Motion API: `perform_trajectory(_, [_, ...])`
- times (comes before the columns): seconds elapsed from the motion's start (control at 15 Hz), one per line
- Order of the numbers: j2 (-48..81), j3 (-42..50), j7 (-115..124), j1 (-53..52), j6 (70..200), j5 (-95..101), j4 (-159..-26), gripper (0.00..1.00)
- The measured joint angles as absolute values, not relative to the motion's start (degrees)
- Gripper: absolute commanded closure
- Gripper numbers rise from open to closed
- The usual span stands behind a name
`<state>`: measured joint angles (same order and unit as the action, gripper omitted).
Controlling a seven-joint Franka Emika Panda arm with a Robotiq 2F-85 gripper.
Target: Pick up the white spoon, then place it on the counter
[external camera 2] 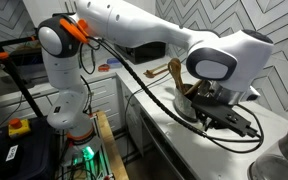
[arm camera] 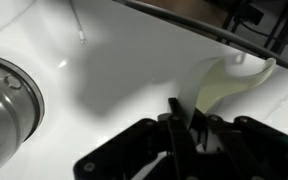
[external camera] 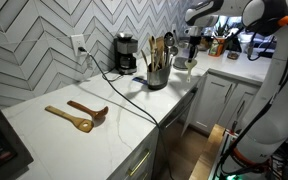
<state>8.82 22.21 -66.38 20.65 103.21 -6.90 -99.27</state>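
Observation:
My gripper next turns and moves down to release the spoon on the counter below, since the white spoon (arm camera: 229, 82) still hangs above that open counter.
In the wrist view my gripper (arm camera: 184, 115) is shut on the handle of the white spoon (arm camera: 229, 82). The spoon's pale bowl points up and right, just above the white counter (arm camera: 114, 70). In an exterior view the gripper (external camera: 192, 38) hangs over the far end of the counter (external camera: 44, 130), past the utensil holder. In an exterior view the arm's white wrist and the black gripper (external camera 2: 216, 108) sit low over the counter (external camera 2: 154, 95). I can make out the pale spoon hanging from the gripper in one exterior view.
A dark holder with tan wooden utensils (external camera: 156, 68) stands mid-counter, a coffee maker (external camera: 126, 52) behind it. Two brown wooden spoons (external camera: 79, 115) lie on the near counter. A black cable (external camera: 134, 100) crosses it. A round metal pot (arm camera: 4, 110) sits left of the gripper.

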Motion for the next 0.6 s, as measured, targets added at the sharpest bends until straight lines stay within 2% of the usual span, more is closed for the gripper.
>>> perform_trajectory(0.6, [16.53,20.47,-58.99,24.95,103.21,-17.95,-99.02,0.98])
